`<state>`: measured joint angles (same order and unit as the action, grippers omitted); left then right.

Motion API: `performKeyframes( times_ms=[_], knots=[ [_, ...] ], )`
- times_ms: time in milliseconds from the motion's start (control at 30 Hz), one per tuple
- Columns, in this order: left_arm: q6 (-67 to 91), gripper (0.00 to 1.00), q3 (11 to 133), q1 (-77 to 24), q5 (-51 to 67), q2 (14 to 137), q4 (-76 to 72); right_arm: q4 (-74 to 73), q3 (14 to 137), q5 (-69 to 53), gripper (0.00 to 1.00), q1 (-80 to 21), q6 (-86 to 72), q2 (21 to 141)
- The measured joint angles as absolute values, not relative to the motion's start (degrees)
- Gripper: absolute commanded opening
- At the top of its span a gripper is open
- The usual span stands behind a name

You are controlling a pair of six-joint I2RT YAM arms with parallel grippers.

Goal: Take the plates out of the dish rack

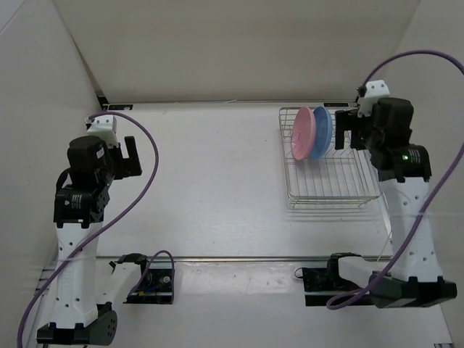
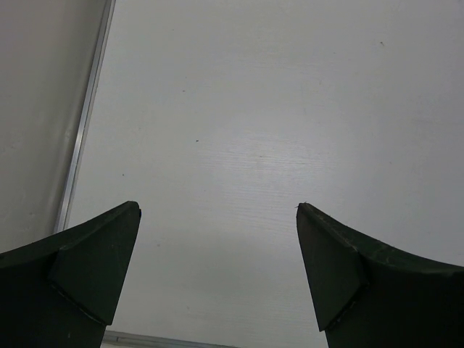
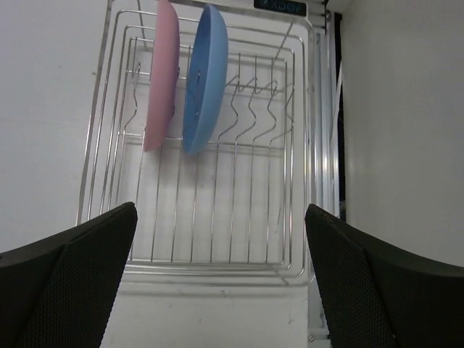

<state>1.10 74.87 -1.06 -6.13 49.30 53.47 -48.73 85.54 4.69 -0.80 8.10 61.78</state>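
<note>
My right gripper swings past the blue plate next, turning and lowering onto the pink plate's upper rim point(image 1: 312, 129) point(image 3: 166, 65), because that plate stands on edge.
The silver wire dish rack point(image 1: 332, 185) stands at the back right of the table. The pink plate point(image 1: 302, 133) and the light blue plate point(image 1: 322, 133) stand on edge side by side in its far end, pink on the left. My right gripper point(image 1: 347, 130) is open and empty, held just right of the blue plate above the rack. In the right wrist view the rack point(image 3: 210, 267), pink plate point(image 3: 164, 72) and blue plate point(image 3: 205, 80) lie ahead of the open right gripper point(image 3: 219, 210). My left gripper point(image 1: 130, 156) is open and empty over the bare table at the left; it also shows in the left wrist view point(image 2: 217, 208).
White walls close in the table at the back and both sides. A metal rail point(image 1: 239, 257) runs along the near edge by the arm bases. A metal strip point(image 2: 83, 123) marks the table's left border.
</note>
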Motion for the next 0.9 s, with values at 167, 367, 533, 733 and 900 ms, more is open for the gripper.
performKeyframes(
  times_ms=[167,367,533,733,900],
  knots=[
    [0.8,1.00,74.3,-1.1,-8.1,51.0,53.3,-43.9,92.2,15.7,1.00,-14.2,12.9,70.8],
    [0.2,1.00,73.4,-1.1,-9.7,52.2,52.9,-36.6,92.9,25.3,0.93,-24.4,20.2,79.3],
    [0.0,1.00,72.7,-1.1,-10.1,52.8,52.1,-33.3,92.9,29.3,0.88,-26.1,23.9,87.8],
    [-0.2,1.00,71.8,-1.1,-10.1,53.6,51.8,-28.0,92.3,34.8,0.82,-25.3,28.2,95.1],
    [-0.4,1.00,71.6,-1.1,-10.0,53.7,51.5,-26.3,92.2,37.0,0.63,-23.6,29.8,99.0]
  ],
)
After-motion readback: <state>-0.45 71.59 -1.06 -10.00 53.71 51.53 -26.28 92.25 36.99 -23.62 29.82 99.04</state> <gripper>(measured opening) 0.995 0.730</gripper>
